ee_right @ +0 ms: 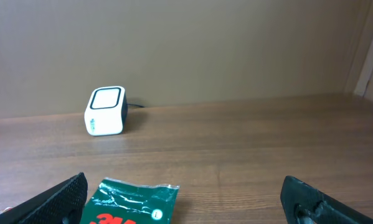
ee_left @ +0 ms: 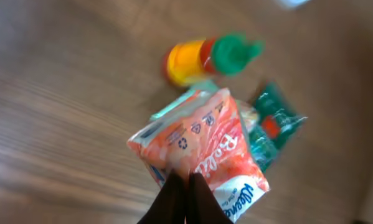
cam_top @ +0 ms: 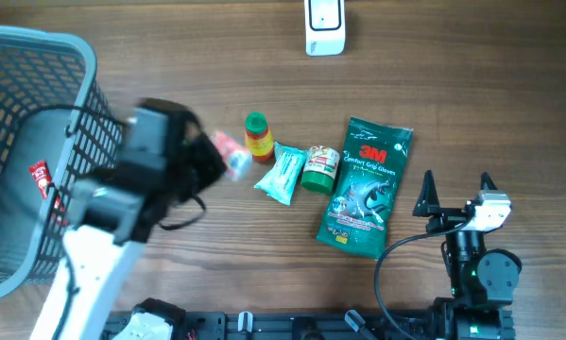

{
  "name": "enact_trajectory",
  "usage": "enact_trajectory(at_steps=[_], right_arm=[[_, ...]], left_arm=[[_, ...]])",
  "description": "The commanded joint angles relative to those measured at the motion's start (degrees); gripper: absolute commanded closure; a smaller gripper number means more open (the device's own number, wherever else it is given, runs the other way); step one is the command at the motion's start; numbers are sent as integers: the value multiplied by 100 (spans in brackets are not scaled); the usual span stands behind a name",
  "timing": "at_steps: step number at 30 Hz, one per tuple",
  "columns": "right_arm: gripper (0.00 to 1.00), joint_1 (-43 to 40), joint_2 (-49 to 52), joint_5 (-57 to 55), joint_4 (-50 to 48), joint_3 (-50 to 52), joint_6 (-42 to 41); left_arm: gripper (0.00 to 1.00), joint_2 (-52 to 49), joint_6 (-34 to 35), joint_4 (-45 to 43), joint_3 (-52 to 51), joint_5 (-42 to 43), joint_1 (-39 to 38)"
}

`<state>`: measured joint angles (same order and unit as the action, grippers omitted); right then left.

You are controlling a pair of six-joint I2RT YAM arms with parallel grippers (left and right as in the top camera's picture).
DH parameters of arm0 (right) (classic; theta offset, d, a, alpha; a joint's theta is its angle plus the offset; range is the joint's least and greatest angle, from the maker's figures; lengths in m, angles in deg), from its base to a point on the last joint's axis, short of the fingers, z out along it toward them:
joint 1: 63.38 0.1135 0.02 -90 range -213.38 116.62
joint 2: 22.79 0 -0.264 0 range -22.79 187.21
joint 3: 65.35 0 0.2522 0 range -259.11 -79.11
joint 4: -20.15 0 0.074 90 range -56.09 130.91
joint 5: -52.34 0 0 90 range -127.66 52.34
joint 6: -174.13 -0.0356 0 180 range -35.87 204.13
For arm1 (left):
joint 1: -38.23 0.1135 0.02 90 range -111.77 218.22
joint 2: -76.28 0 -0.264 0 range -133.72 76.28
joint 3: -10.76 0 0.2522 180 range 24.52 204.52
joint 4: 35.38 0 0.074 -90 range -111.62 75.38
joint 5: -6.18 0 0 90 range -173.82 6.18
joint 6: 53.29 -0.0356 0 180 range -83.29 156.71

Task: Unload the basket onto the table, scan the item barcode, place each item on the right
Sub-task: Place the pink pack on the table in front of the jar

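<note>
I should next move my left gripper to the right in the overhead view and down to release the packet on the tabletop beside the green jar, since it is clear there.
My left gripper [ee_left: 187, 178] is shut on the edge of an orange-red and white tissue packet [ee_left: 205, 146], held above the table. In the overhead view the left arm is blurred, and the packet [cam_top: 231, 154] shows at the left gripper [cam_top: 212, 159], just left of the row of items. The white barcode scanner [cam_top: 325, 26] stands at the far edge of the table, and it is small in the right wrist view [ee_right: 105, 111]. My right gripper [cam_top: 455, 195] rests open near the front right, nothing between its fingers.
A bottle with a green cap [cam_top: 257, 135], a teal packet [cam_top: 283, 173], a green jar [cam_top: 320, 168] and a green 3M gloves pack [cam_top: 366, 187] lie mid-table. A grey wire basket [cam_top: 75, 57] stands at the left with a red item [cam_top: 42, 178] inside.
</note>
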<state>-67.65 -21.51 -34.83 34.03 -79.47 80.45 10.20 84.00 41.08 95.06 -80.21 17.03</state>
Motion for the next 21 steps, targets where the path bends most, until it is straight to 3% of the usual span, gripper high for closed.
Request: enact_trajectory(at_steps=[1, 5, 12, 14, 16, 17, 19, 21], right_arm=[[0, -9, -26, 59, -13, 4, -83], [0, -9, -26, 59, -13, 4, -83], [0, -9, -26, 59, -13, 4, -83], [0, -9, -26, 59, -13, 4, -83], [0, -9, -26, 59, -13, 4, -83], [0, -9, -26, 59, -13, 4, -83], [0, -9, -26, 59, -13, 4, -83], [0, -9, -26, 59, -13, 4, -81]], left_arm=[[96, -323, 737, -245, -767, -739, -1062], [96, -654, 1620, -1362, -1810, -911, -1963], [94, -1939, 1624, -3528, -2271, -909, -2717], [84, -2332, 1628, -3709, -2271, -841, -2756], [66, -2533, 1622, -3724, -2271, -531, -2756], [53, -2531, 1622, -3729, -2262, -470, -2756], [16, -2306, 1460, -3718, -2079, -472, -2732], [14, -2006, 1043, -3720, -1836, -479, -2717]])
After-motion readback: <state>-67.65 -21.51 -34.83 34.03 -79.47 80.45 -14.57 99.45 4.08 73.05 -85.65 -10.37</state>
